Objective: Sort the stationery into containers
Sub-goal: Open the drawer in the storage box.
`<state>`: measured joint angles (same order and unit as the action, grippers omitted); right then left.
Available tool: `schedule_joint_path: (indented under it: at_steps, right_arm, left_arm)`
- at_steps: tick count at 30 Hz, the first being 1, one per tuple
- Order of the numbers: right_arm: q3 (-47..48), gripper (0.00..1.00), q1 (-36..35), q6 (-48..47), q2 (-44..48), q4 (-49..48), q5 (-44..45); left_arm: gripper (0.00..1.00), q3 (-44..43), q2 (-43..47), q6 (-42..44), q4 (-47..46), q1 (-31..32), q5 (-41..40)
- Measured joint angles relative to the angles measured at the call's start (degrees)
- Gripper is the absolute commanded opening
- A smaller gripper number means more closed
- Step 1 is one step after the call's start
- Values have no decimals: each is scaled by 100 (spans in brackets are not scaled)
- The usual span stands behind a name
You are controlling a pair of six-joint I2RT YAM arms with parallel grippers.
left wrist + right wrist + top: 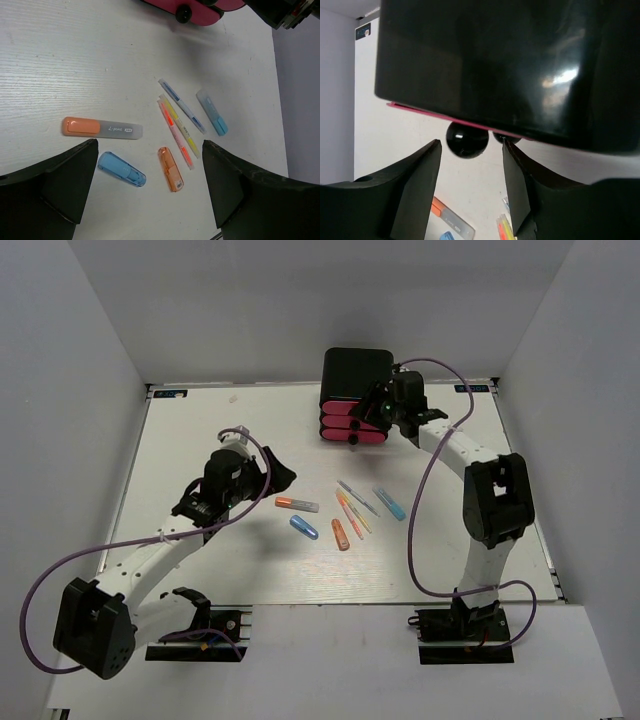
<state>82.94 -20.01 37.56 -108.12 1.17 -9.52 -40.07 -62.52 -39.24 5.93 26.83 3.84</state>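
My left gripper turns to straddle the orange-and-grey marker next and descends onto the join where orange meets grey [291,503] [100,128], since the marker lies lengthwise from finger to finger.
The stationery lies in a loose cluster mid-table: an orange-and-grey marker [296,504] [102,128], a stubby blue marker [304,527] [121,169], a stubby orange one [340,533] [170,168], pink [175,132] and yellow [179,125] pens, a grey-blue pen [181,105] and a light blue marker [389,503] [212,112]. My left gripper [275,480] [149,165] is open and empty, hovering above them. The black cabinet [355,372] [485,60] holds three shut pink drawers [350,426]. My right gripper [381,408] [471,160] is open, its fingertips just short of a black knob [466,139].
The cabinet stands at the table's far edge [250,388], near the back wall. A second knob [506,136] shows behind the right finger. Grey walls close in on both sides. Purple cables loop from both arms.
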Motion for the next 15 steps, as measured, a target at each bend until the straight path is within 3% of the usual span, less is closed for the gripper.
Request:
schedule_joint_path:
  at_steps: [6, 12, 14, 15]
  right_arm:
    - [17, 48, -4, 127, -166, -234, 50]
    - [17, 48, 4, 267, -177, -468, 85]
    - [17, 44, 4, 297, -177, -529, 85]
    - [15, 37, 7, 306, -177, -527, 90]
  left_arm:
    - [94, 28, 116, -68, 70, 2, -90]
    - [94, 70, 129, -157, 59, 2, -157]
    - [94, 118, 131, -179, 63, 2, -162]
    - [94, 129, 133, -184, 81, 2, -164]
